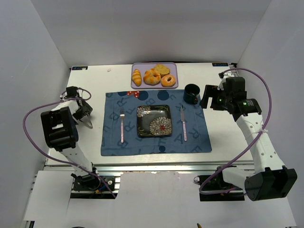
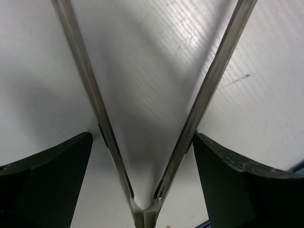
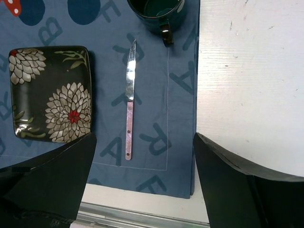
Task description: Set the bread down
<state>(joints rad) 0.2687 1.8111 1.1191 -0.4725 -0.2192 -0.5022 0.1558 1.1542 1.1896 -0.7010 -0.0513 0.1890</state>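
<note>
I should move my left gripper outward and to the right in the top view, with the tongs on both sides of the bread (image 1: 137, 77), and close, because the spread tongs are empty.
The bread (image 1: 137, 77), a small ridged golden roll, lies at the left end of the purple tray (image 1: 175, 71) at the back of the table. My left gripper (image 1: 85, 114) (image 2: 142, 137) hovers over bare table left of the blue placemat (image 1: 194, 137). Its jaws stand wide, and both arms of a pair of metal tongs (image 2: 92, 95) rest against their inner faces. The tongs are spread and hold nothing. My right gripper (image 1: 207, 97) (image 3: 145, 137) is open and empty above the placemat's right edge, beside the dark mug (image 1: 192, 93). The bread is out of both wrist views.
A ring donut (image 1: 167, 80), a round bun (image 1: 161, 70) and another pastry (image 1: 152, 77) share the tray. On the placemat (image 3: 180, 95) are a dark flowered plate (image 1: 142, 128) (image 3: 47, 95), a fork (image 1: 121, 124), a knife (image 1: 183, 123) (image 3: 129, 104) and the mug (image 3: 156, 12). White walls enclose the table.
</note>
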